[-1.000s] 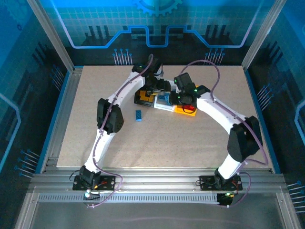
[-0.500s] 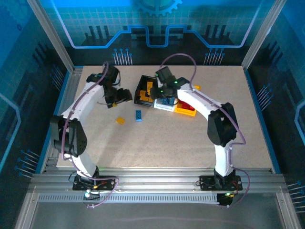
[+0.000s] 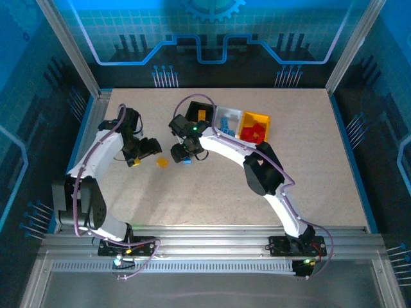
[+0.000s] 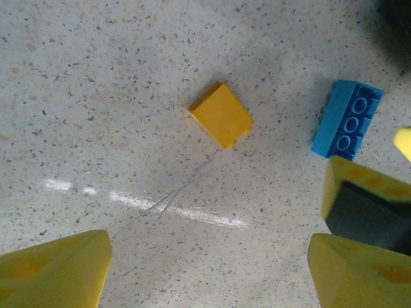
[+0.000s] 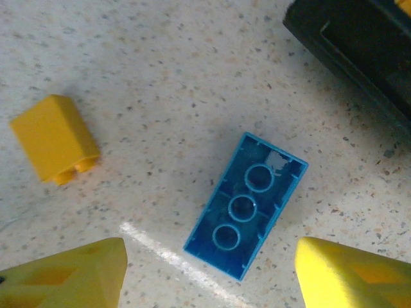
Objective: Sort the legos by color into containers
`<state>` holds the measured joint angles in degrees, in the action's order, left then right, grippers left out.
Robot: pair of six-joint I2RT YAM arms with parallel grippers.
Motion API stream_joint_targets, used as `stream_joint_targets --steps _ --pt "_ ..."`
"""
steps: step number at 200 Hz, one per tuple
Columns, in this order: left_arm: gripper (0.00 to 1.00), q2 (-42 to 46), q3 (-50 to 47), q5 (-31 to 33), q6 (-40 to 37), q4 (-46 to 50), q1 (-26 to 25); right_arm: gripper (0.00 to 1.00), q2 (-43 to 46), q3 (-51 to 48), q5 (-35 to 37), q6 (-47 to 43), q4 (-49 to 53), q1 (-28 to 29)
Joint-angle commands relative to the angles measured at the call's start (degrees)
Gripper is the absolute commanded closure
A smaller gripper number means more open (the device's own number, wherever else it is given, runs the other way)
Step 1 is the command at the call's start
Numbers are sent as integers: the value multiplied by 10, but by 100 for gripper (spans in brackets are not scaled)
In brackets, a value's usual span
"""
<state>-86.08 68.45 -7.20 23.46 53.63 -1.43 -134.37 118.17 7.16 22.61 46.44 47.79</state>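
My right gripper should move down until its open fingers pass the long sides of the upside-down blue lego, before I grab the lego.
A yellow lego and a blue lego lie on the table in front of the containers. The blue lego is upside down between my right gripper's open fingers, untouched, with the yellow lego to its left. My left gripper is open over bare table, short of the yellow lego and the blue lego. In the top view, the left gripper is left of the yellow lego and the right gripper hovers over the blue one.
The black bin holds yellow bricks, the white bin blue ones and the yellow bin red ones. A corner of the black bin is close behind the right gripper. The right gripper's finger reaches into the left wrist view.
Both arms left the bins. The left gripper swung to the table's left side, the right one moved left over the blue lego, and both opened wider.
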Motion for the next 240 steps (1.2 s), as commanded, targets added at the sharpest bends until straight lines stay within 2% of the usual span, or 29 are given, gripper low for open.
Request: stream_joint_targets --steps 1,25,58,106,122,182,240 --pt "18 16 -15 -16 -17 0 9 29 -33 48 28 19 47 -1" --pt "18 26 -24 -16 -18 2 11 31 -62 70 30 22 49 -1" --pt "17 29 -28 -18 -20 3 14 39 -86 79 38 26 61 -1" --pt "14 19 -10 -23 -20 3 15 66 -67 41 56 17 49 -3" --pt "14 17 -4 -27 -19 2 14 72 -44 18 52 13 32 -3" --pt "11 17 -10 -53 -4 -5 14 77 128 -111 5 20 -53 -15" --pt "6 12 -14 -77 14 -9 5 77 225 -181 -17 24 -84 -93"
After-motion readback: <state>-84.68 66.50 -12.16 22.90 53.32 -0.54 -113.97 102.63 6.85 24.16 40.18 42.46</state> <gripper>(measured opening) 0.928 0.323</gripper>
